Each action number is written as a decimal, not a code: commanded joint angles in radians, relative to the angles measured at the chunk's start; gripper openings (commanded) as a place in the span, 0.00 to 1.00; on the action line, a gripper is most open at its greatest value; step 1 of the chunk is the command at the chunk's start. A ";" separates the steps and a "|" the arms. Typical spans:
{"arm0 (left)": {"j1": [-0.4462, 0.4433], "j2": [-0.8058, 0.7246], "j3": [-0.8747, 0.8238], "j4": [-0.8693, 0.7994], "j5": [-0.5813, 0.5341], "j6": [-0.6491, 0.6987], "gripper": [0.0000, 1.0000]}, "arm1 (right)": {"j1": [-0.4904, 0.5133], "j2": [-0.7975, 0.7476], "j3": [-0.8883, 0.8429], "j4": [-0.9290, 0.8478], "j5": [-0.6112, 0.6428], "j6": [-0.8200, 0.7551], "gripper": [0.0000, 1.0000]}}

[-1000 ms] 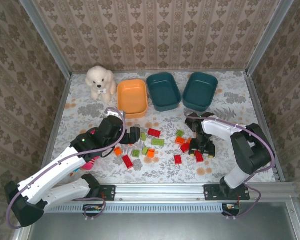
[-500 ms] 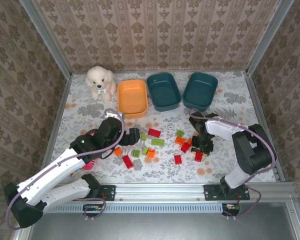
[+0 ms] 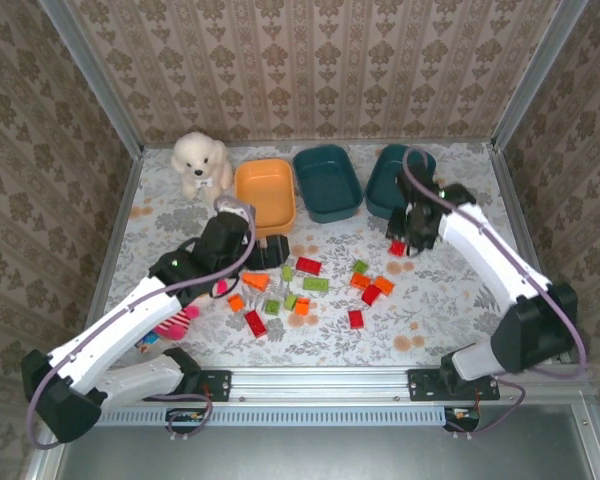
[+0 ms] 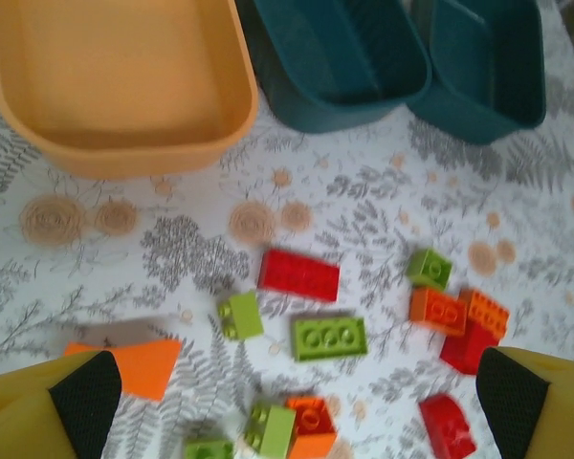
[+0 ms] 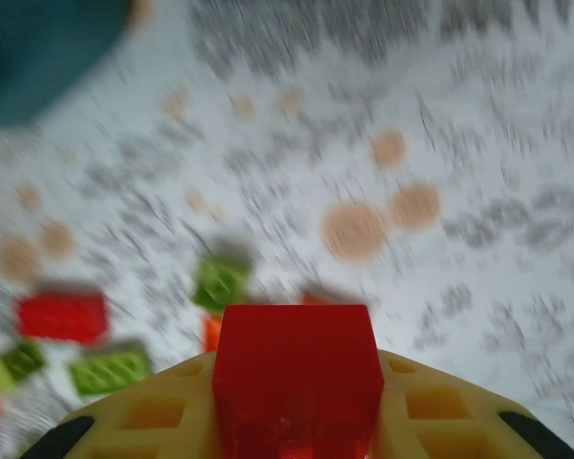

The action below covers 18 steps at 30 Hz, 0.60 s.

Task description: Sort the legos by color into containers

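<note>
The red lego goes outward in my right gripper over the teal tub farthest from the dog next. It then goes down inside for release, since that tub is empty.
Several red, orange and light green legos [image 3: 316, 285] lie scattered mid-table, also visible in the left wrist view, where a green lego [image 4: 329, 338] is among them. At the back stand the orange tub [image 3: 265, 195] and two dark teal tubs [image 3: 327, 182] [image 3: 400, 180], all with nothing inside. My left gripper [image 3: 270, 250] hovers open over the left of the pile, with an orange lego [image 4: 134, 367] close to its left finger. My right gripper [image 3: 402, 238] is raised just in front of the right teal tub, shut on a red lego [image 5: 297, 363].
A white plush dog [image 3: 202, 165] sits at the back left beside the orange tub. A pink-and-yellow plush toy [image 3: 175, 325] lies under my left arm. Metal frame rails and patterned walls close in the table on three sides.
My right gripper has lifted a red lego off the pile and carried it back toward the right teal tub. My left gripper has shifted slightly toward the orange tub, still open.
</note>
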 commanded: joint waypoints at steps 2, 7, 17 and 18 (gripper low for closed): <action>0.125 0.082 0.091 0.050 0.121 -0.030 0.99 | -0.084 0.238 0.225 0.019 0.002 -0.056 0.24; 0.216 0.169 0.160 0.044 0.157 -0.014 0.99 | -0.159 0.563 0.554 0.002 -0.014 -0.088 0.24; 0.255 0.217 0.179 -0.052 0.131 -0.050 0.94 | -0.222 0.999 1.019 -0.154 -0.062 -0.105 0.40; 0.254 0.215 0.172 -0.061 0.128 -0.060 0.93 | -0.225 1.003 1.020 -0.151 -0.066 -0.101 0.44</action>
